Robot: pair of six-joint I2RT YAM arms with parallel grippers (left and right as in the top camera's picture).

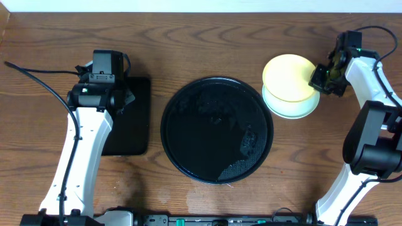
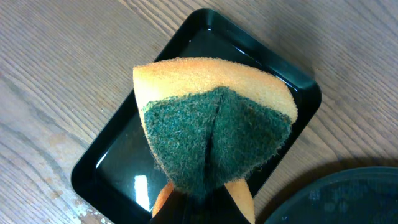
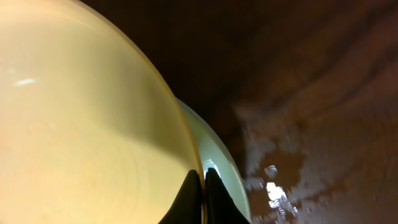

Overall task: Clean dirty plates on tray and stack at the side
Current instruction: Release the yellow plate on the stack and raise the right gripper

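Note:
The rectangular black tray is right below my left gripper. My left gripper should next go down to the bottom of the rectangular black tray (image 2: 129,154) and release the sponge (image 2: 214,130) there.
The pale yellow plate (image 1: 287,77) hangs just above a pale mint plate (image 1: 292,107) on the wooden tabletop, right of the round black tray (image 1: 217,129). My right gripper (image 1: 319,80) is shut on the yellow plate's right rim; in the right wrist view the yellow plate (image 3: 81,130) fills the left, pinched at its edge by the gripper (image 3: 203,186), with the mint plate (image 3: 217,155) below it. The round tray holds no plate, only water. My left gripper (image 2: 205,199) is shut on a folded yellow and green sponge (image 2: 214,130) above the small rectangular black tray (image 2: 124,162).
The rectangular black tray (image 1: 132,119) lies left of the round tray, under my left arm (image 1: 94,88). Wet patches mark the wood (image 3: 280,180) beside the plates. The table's back edge runs along the top of the overhead view.

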